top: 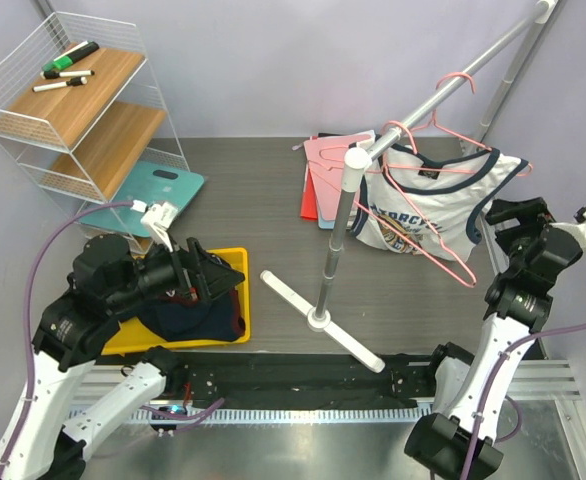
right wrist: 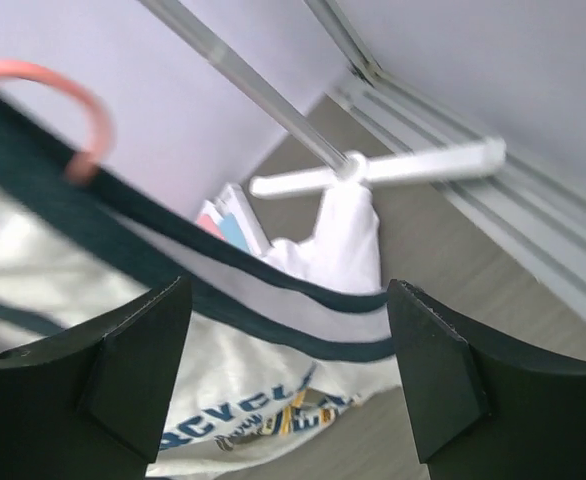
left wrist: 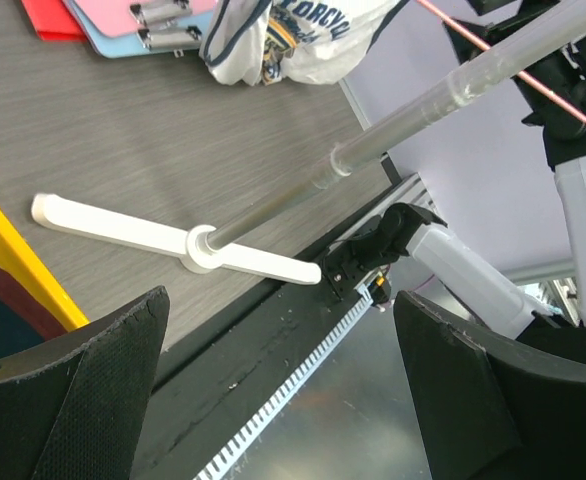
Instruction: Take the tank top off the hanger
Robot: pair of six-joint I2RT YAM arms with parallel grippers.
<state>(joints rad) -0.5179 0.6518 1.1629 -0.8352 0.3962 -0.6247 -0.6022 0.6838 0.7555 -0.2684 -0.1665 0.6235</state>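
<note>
I will move my right gripper outward next and turn its fingers onto the navy-edged strap (top: 518,166), because that strap is outward of my right gripper, hangs over the end of the hanger and holds the shirt up.
A white tank top (top: 428,205) with navy trim and a printed chest hangs on a pink wire hanger (top: 443,160), hooked on the slanted rail of a white garment stand (top: 333,255). It also shows in the left wrist view (left wrist: 293,35) and fills the right wrist view (right wrist: 223,400). My right gripper (top: 503,225) is open just right of the shirt's side, its jaws spread on either side of the navy-edged strap (right wrist: 273,290), not touching. My left gripper (top: 218,270) is open and empty, hovering over the yellow tray, far left of the stand.
A yellow tray (top: 223,340) holds dark folded clothing (top: 188,315). Pink, blue and red folders (top: 323,180) lie behind the stand. A teal scale (top: 158,195) and a wire shelf rack (top: 73,110) with markers stand at the far left. The stand's foot (top: 318,320) crosses mid-table.
</note>
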